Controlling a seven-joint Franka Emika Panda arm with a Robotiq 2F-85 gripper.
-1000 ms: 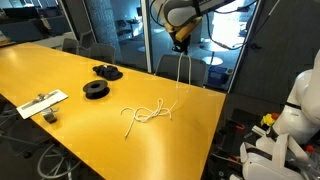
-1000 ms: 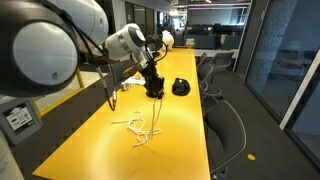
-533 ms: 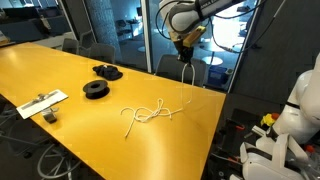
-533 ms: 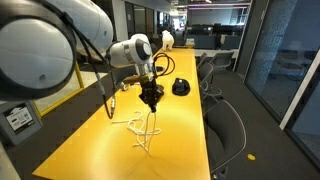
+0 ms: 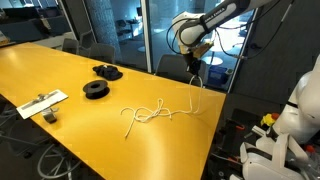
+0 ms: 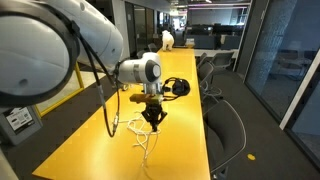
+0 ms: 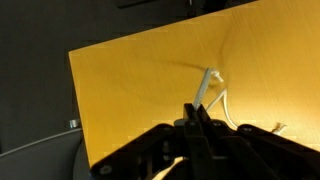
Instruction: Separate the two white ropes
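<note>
I will next carry the other rope's held end away from the curled rope and lower my gripper to release it over the table's bare far corner, because it is bare.
Two thin white ropes lie on the yellow table (image 5: 60,70). One rope (image 5: 145,113) lies curled near the table's middle. My gripper (image 5: 195,66) is shut on the other rope (image 5: 196,95) and holds one end up near the table's far edge; this rope hangs down and trails back to the curled one. I cannot tell whether they still cross. An exterior view shows the gripper (image 6: 152,118) above the ropes (image 6: 141,138). In the wrist view the jaws (image 7: 194,112) pinch the rope (image 7: 207,85).
One black round spool lies on the table, seen in an exterior view (image 6: 179,87). A flat white strip with dark objects (image 5: 42,102) lies near the edge. Office chairs (image 6: 226,120) stand beside the table.
My gripper has moved sideways toward the table's edge and lower, carrying the rope end and drawing that rope away from the curled one.
</note>
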